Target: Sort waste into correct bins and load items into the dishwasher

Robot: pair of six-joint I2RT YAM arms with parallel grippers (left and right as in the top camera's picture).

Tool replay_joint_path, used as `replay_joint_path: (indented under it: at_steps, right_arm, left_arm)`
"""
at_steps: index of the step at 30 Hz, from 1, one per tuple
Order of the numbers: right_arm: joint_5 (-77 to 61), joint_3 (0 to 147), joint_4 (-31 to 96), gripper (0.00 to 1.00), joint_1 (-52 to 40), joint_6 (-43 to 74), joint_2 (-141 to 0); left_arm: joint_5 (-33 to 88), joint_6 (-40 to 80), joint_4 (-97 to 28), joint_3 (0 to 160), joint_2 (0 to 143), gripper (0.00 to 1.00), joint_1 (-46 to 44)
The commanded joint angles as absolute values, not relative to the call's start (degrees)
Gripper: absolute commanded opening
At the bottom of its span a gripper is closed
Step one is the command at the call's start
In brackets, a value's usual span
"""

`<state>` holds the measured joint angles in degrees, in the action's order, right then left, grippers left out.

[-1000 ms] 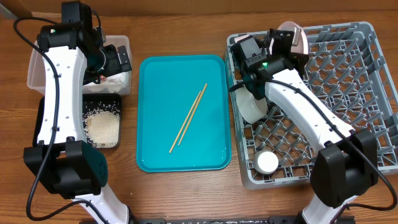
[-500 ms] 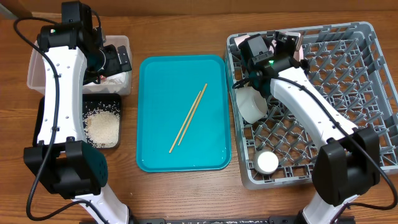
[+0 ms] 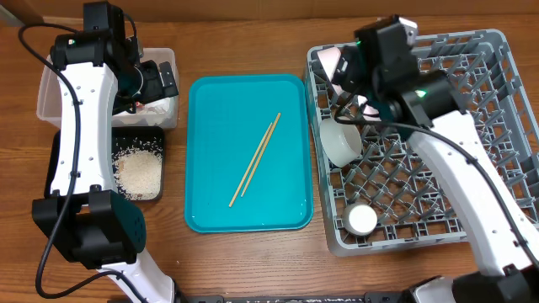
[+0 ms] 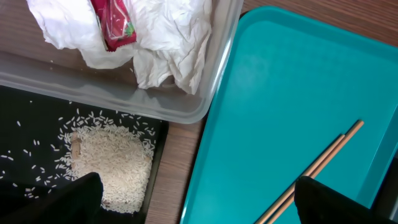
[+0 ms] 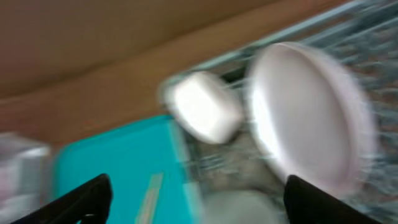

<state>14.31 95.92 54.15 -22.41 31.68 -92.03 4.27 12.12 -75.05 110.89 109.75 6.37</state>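
The plate is racked, so I will next swing my right gripper down onto the rack-side chopstick's middle, below it and to its left in the overhead view.
Two wooden chopsticks lie diagonally on the teal tray. My left gripper hangs open over the edge of the clear tub, which holds a crumpled napkin and a red wrapper. Rice lies in the black tray. The grey rack holds a pale bowl, a white cup and a pink-white plate standing on edge at its back left corner. Above that corner my right gripper is open and empty.
The right wrist view is blurred; a smaller pale round piece shows beside the plate. The teal tray sits between the bins and the rack. Bare wooden table runs along the front.
My right gripper has opened, let go of the plate in the rack's back left corner and lifted away. The left arm has not moved.
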Motion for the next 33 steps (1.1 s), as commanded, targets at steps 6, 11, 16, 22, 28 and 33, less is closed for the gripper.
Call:
replay_joint_path:
  at_steps: [6, 11, 16, 22, 28, 33]
  right_arm:
    - [4.8, 96.71, 52.88, 0.77, -32.23, 46.98, -97.84]
    - [5.93, 96.71, 52.27, 0.7, -37.65, 51.94, -105.23]
    - [5.98, 96.71, 51.7, 0.57, -40.53, 57.17, -113.21]
    - [5.96, 96.71, 51.29, 0.43, -41.1, 60.73, -120.11]
    - [5.23, 96.71, 50.17, 0.4, -41.19, 61.58, -124.38]
    - [4.8, 96.71, 49.98, 0.4, -41.21, 61.56, -125.4]
  left_arm:
    - [4.45, 12.45, -74.91, 112.07, 109.82, 1.0, 6.35]
    - [4.47, 12.43, -74.91, 112.07, 109.82, 1.0, 6.35]
    - [4.45, 12.45, -74.91, 112.07, 109.82, 1.0, 6.35]
    - [4.47, 12.45, -74.91, 112.07, 109.84, 1.0, 6.35]
    - [4.45, 12.45, -74.91, 112.07, 109.82, 1.0, 6.35]
    - [4.45, 12.45, -74.91, 112.07, 109.82, 1.0, 6.35]
